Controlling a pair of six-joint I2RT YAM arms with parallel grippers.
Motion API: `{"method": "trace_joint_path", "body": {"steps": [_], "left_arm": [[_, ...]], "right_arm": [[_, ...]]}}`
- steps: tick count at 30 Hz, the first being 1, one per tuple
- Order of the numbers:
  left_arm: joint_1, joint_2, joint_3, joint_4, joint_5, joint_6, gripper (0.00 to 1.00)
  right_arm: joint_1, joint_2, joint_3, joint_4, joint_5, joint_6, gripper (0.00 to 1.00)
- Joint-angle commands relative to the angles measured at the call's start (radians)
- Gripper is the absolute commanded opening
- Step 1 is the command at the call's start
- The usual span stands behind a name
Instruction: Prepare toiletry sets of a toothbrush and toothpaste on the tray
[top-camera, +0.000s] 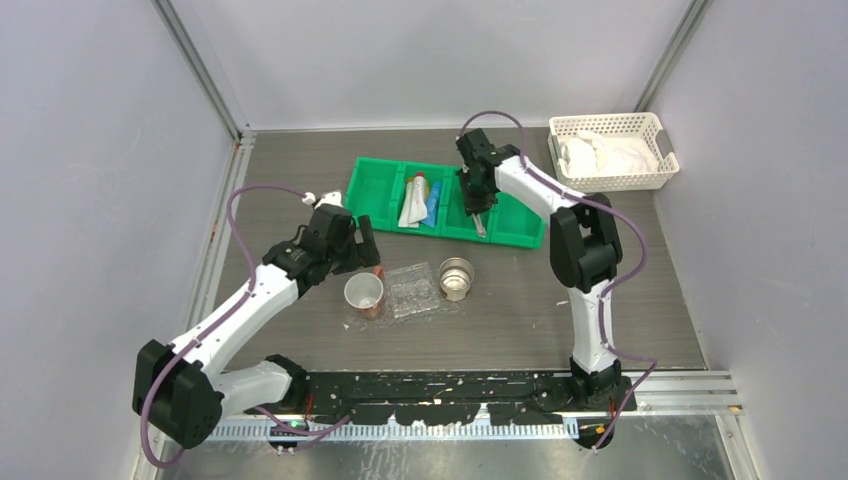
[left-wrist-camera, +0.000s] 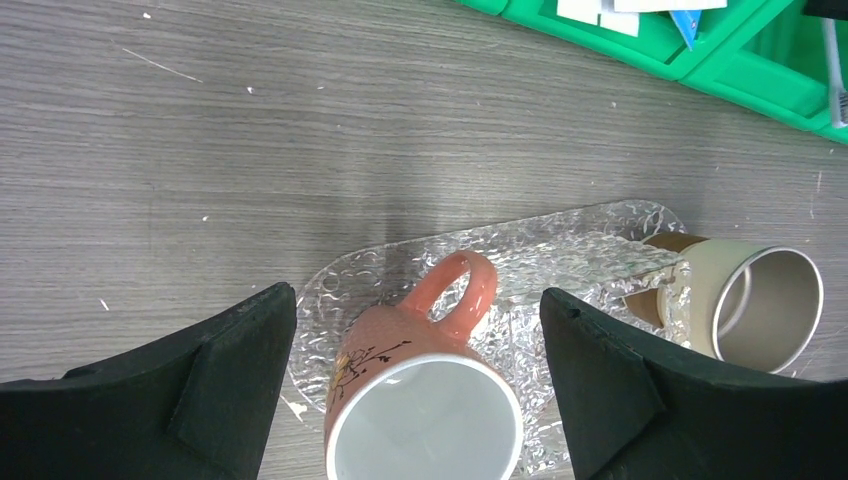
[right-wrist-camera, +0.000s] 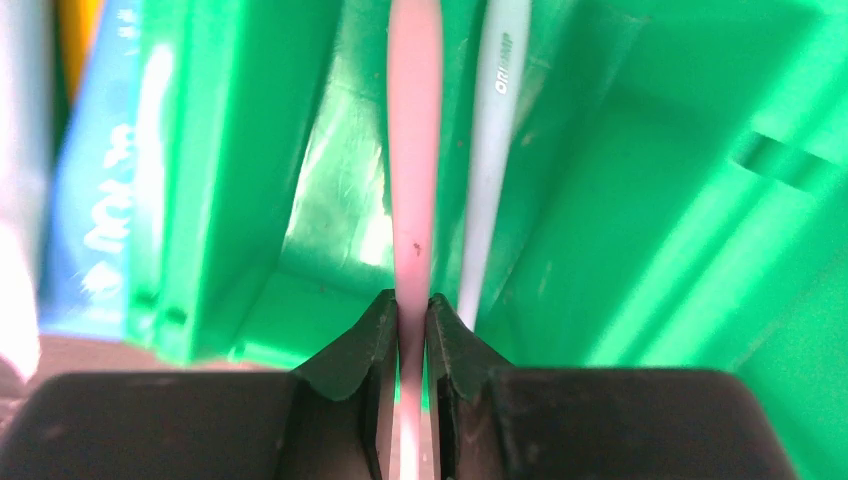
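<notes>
The beige metal-lined cup is empty, so my right gripper should next go up from the bin (top-camera: 380, 190), move back and tilt, and then lower the toothbrush into the cup.
My right gripper (right-wrist-camera: 412, 305) is shut on the pale pink toothbrush (right-wrist-camera: 414, 150) inside the green bin (top-camera: 380, 190); in the top view it (top-camera: 476, 200) sits over the bin's third compartment. The grey-silver toothbrush (right-wrist-camera: 495, 150) lies beside the pink one. The white toothpaste tube with a red cap (top-camera: 414, 200) and the blue tube (top-camera: 433, 203) lie in the second compartment; the blue tube (right-wrist-camera: 105, 180) also shows at the left of the right wrist view. The see-through tray (top-camera: 412, 290) lies in front of the bin. My left gripper (left-wrist-camera: 418, 330) is open above a pink mug (left-wrist-camera: 420, 400) on the tray's left end (left-wrist-camera: 330, 290).
A beige metal-lined cup (top-camera: 456, 278) stands at the tray's right edge, also in the left wrist view (left-wrist-camera: 760, 310). A white lattice basket (top-camera: 612, 150) with white cloth sits at the back right. The pink mug (top-camera: 364, 293) stands upright.
</notes>
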Motion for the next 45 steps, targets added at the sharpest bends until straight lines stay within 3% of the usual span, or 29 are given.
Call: {"method": "trace_joint_path", "body": {"steps": [1, 7, 15, 23, 29, 45], "left_arm": [[0.004, -0.05, 0.009, 0.016, -0.002, -0.014, 0.92], [0.004, -0.088, 0.0, -0.002, -0.011, -0.011, 0.92], [0.004, -0.096, -0.039, 0.032, 0.018, -0.014, 0.92], [0.004, -0.078, -0.051, 0.05, 0.064, 0.001, 0.92], [0.005, -0.101, -0.058, 0.049, 0.067, 0.01, 0.93], [0.019, -0.128, -0.088, 0.051, 0.073, 0.013, 0.93]], "right_arm": [[0.019, -0.208, 0.063, -0.062, 0.025, 0.007, 0.14], [0.091, -0.332, 0.084, -0.238, 0.066, 0.018, 0.14], [0.263, -0.515, -0.129, -0.443, 0.082, 0.134, 0.13], [0.364, -0.633, -0.199, -0.629, 0.08, 0.198, 0.13], [0.365, -0.588, -0.194, -0.704, 0.047, 0.162, 0.13], [0.382, -0.472, -0.155, -0.673, -0.09, 0.123, 0.12]]}}
